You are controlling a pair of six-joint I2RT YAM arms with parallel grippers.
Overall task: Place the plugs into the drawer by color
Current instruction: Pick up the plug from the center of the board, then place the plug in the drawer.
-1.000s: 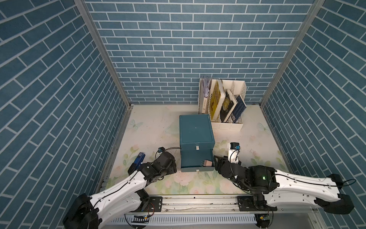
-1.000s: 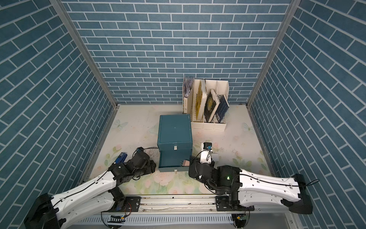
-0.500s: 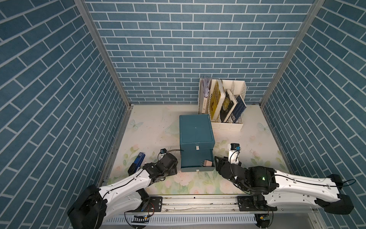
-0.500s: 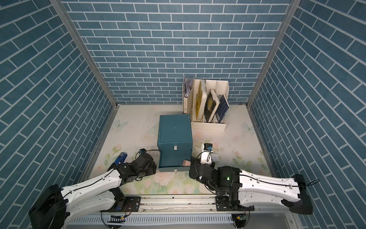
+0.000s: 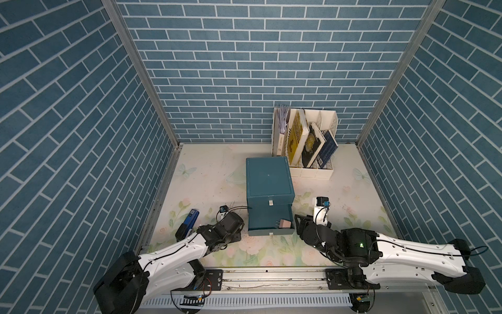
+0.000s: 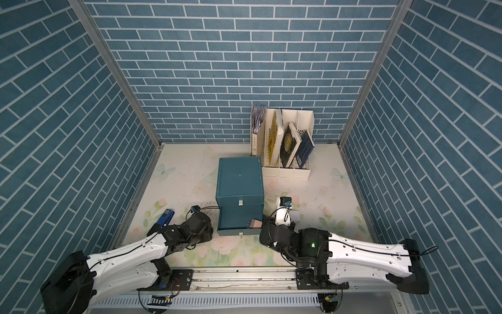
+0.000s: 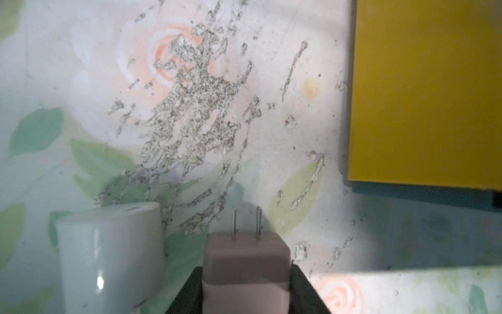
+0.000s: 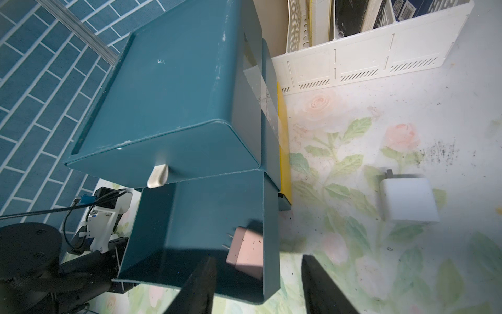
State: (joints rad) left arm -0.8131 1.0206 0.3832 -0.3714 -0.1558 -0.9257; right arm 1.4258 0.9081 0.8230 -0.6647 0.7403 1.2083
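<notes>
The tray's empty bottom lies past the side beside the left gripper, so the left gripper should lift over that side, lower, and let go near the matching pink plug.
The dark teal drawer (image 5: 269, 179) stands mid-table with its bottom tray (image 5: 267, 221) pulled out. One pink plug (image 5: 285, 223) lies in that tray's right corner, also plain in the right wrist view (image 8: 245, 252). My left gripper (image 7: 245, 271) is shut on a second pink plug (image 7: 245, 261), prongs pointing away, low over the table left of the drawer. A white plug (image 7: 108, 250) stands right beside it. My right gripper (image 8: 258, 261) is open, its jaws astride the tray's right front corner. Another white plug (image 8: 407, 201) lies on the table to the right.
A blue-and-black stapler (image 5: 190, 218) lies left of my left arm. The white file rack (image 5: 307, 146) with books stands behind the drawer at the back right. A yellow pad (image 7: 423, 89) shows under the cabinet's base. Brick walls close in three sides.
My left gripper has closed onto the pink plug and its arm has come down slightly. The right arm has hardly moved.
</notes>
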